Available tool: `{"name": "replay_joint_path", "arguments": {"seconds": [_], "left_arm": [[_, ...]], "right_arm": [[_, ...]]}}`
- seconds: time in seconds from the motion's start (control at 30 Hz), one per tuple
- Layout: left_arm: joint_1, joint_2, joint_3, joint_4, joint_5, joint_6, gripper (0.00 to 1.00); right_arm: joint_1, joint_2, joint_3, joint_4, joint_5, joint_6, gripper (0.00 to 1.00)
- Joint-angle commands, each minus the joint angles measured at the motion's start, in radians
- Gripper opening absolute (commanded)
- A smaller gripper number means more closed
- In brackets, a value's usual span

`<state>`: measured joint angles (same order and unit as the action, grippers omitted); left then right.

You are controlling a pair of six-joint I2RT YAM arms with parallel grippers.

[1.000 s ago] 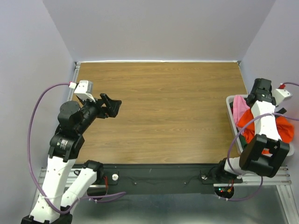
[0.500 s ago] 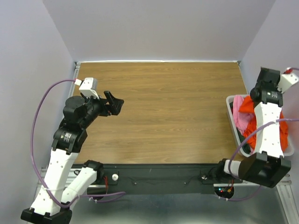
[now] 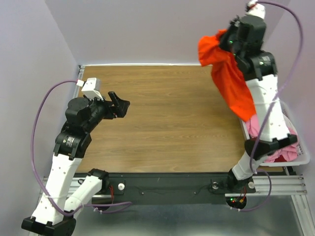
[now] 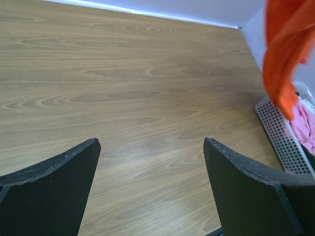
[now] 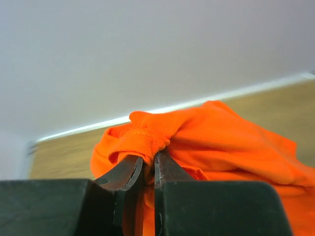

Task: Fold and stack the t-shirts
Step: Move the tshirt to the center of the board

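Note:
The robot's right gripper needs to swing away from the bin next, down and back, to lay the orange t-shirt (image 3: 229, 78) there.
My right gripper (image 3: 227, 43) is raised high near the back right corner, shut on a bunched fold of the orange t-shirt (image 3: 229, 78). The shirt hangs down from it, its lower end reaching the bin. In the right wrist view the right gripper (image 5: 149, 158) pinches a ribbed hem of the orange t-shirt (image 5: 216, 137). The orange t-shirt (image 4: 285, 54) also hangs at the upper right of the left wrist view. A pink t-shirt (image 3: 256, 127) lies in the bin. My left gripper (image 3: 119, 105) hovers open over the left of the table, nothing between its fingers (image 4: 59, 191).
A white plastic bin (image 3: 299, 158) with perforated walls stands at the table's right edge, seen too as the bin (image 4: 283, 142) in the left wrist view. The wooden table (image 3: 167, 118) is bounded by purple walls at the back and sides.
The right gripper closed on the orange t-shirt in the bin and lifted it high up toward the back. The left arm barely shifted.

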<state>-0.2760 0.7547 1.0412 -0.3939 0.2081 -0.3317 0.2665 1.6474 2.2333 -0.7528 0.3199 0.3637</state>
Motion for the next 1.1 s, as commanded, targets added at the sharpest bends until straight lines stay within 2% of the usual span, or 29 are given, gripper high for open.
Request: {"name": "replay_joint_path", "arguments": {"seconds": [0.0,0.07,0.17,0.23,0.33,0.4,0.43,0.47,0.5,0.53,0.57,0.6,0.63,0.67,0.77,0.87,0.93,0.97,1.07], "left_arm": [[-0.005,-0.008,0.059,0.026,-0.016,-0.021,0.99],[-0.006,-0.008,0.065,0.018,-0.021,-0.023,0.99],[-0.006,-0.002,0.069,0.009,-0.027,-0.023,0.99],[-0.006,0.0,0.075,0.003,-0.029,-0.023,0.99],[-0.006,-0.002,0.068,0.001,-0.032,-0.027,0.99],[-0.006,-0.005,0.057,-0.003,-0.03,-0.03,0.99],[-0.005,-0.008,0.051,-0.006,-0.03,-0.036,0.99],[-0.005,-0.009,0.045,-0.011,-0.029,-0.041,0.99],[-0.006,-0.012,0.025,-0.011,-0.027,-0.044,0.99],[-0.005,-0.014,0.014,-0.01,-0.024,-0.047,0.99],[-0.005,-0.018,0.004,-0.011,-0.019,-0.055,0.99],[-0.005,-0.018,-0.018,-0.013,-0.013,-0.058,0.99],[-0.005,-0.021,-0.029,-0.016,-0.009,-0.064,0.99],[-0.005,-0.025,-0.041,-0.016,-0.006,-0.07,0.99],[-0.006,-0.018,-0.095,-0.004,0.022,-0.108,0.99],[-0.02,0.017,-0.15,0.051,0.079,-0.162,0.99],[-0.046,0.075,-0.174,0.093,0.085,-0.181,0.99],[-0.064,0.101,-0.176,0.105,0.07,-0.19,0.99],[-0.133,0.21,-0.159,0.118,-0.05,-0.225,0.98]], "right_arm": [[0.12,0.084,0.219,0.122,-0.22,-0.003,0.01],[0.177,0.086,0.226,0.188,-0.26,0.012,0.01],[0.197,0.023,0.102,0.326,-0.314,0.05,0.01],[0.198,-0.05,-0.065,0.406,-0.36,0.054,0.01],[0.198,-0.127,-0.277,0.414,-0.476,0.046,0.02],[0.2,-0.181,-0.435,0.415,-0.533,0.064,0.11],[0.198,-0.219,-0.601,0.417,-0.524,0.082,0.15],[0.198,-0.256,-0.709,0.417,-0.504,0.087,0.21],[0.198,-0.335,-0.797,0.418,-0.461,0.086,0.43],[0.198,-0.374,-0.88,0.415,-0.431,0.081,0.53],[0.198,-0.414,-1.05,0.414,-0.397,0.077,0.62],[0.198,-0.502,-1.121,0.408,-0.327,0.073,0.73],[0.198,-0.543,-1.194,0.388,-0.287,0.057,0.77],[0.198,-0.585,-1.287,0.37,-0.256,0.049,0.84],[0.197,-0.69,-1.38,0.262,-0.162,0.044,0.88],[0.198,-0.696,-1.382,0.21,-0.214,0.02,0.86],[0.197,-0.64,-1.356,0.208,-0.292,-0.034,0.84],[0.197,-0.605,-1.339,0.21,-0.359,-0.049,0.78],[0.22,-0.468,-1.258,0.202,-0.41,-0.129,0.71]]}}
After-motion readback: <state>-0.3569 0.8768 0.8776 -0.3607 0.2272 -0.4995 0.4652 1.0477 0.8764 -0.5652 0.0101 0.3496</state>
